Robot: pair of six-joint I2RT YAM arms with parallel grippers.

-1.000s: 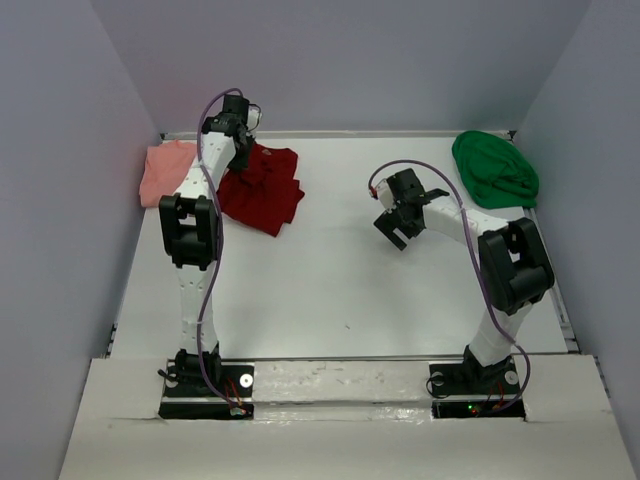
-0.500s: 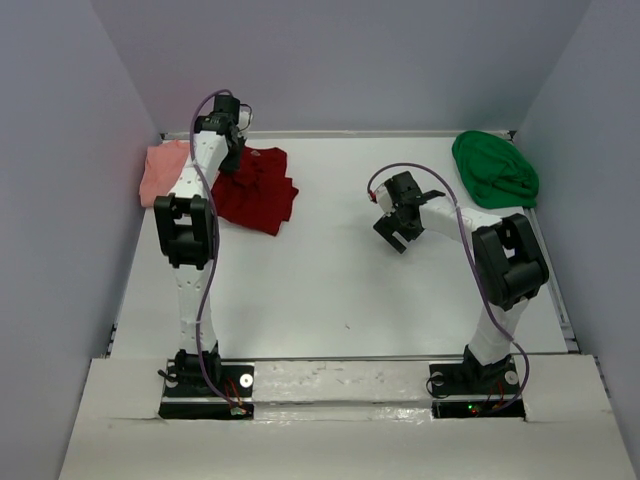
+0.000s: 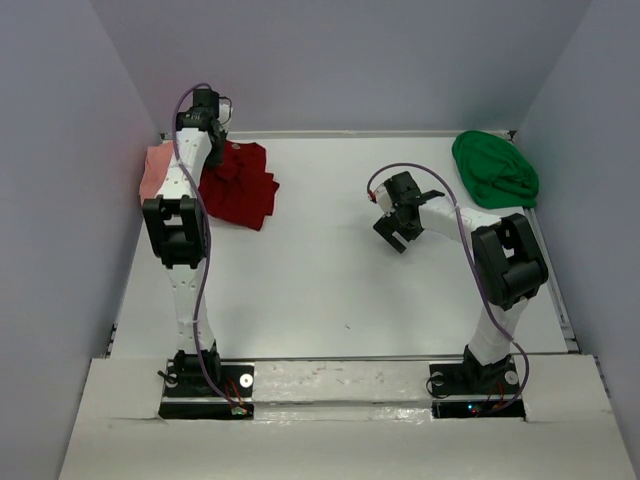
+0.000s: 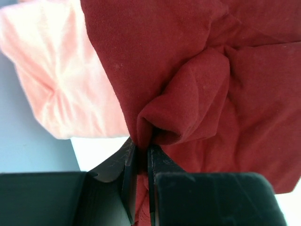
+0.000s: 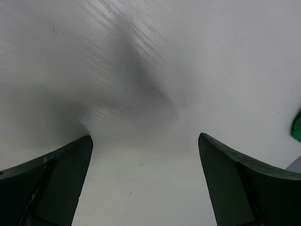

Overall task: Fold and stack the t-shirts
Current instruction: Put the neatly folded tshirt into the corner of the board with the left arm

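Note:
My left gripper moves next over the pink t-shirt, to its left in the top view, and releases the fold of the dark red t-shirt there.
A dark red t-shirt point(image 3: 240, 185) lies bunched at the back left of the table, its left part over the salmon-pink t-shirt point(image 3: 152, 172). My left gripper point(image 3: 208, 140) is shut on a fold of the dark red t-shirt point(image 4: 197, 84); in the left wrist view the cloth runs between its fingers point(image 4: 128, 174), with the pink t-shirt point(image 4: 56, 75) beneath and to the left. A bright green t-shirt point(image 3: 493, 168) sits crumpled at the back right. My right gripper point(image 3: 400, 225) hangs open above bare table, left of the green shirt, with nothing between its fingers point(image 5: 56, 181).
Grey walls close in the table point(image 3: 340, 270) on the left, back and right. The pink shirt lies against the left wall. A sliver of green cloth point(image 5: 297, 127) shows at the right edge of the right wrist view.
My left gripper has moved left toward the back left corner, dragging the dark red t-shirt over the pink one. The right arm has barely shifted.

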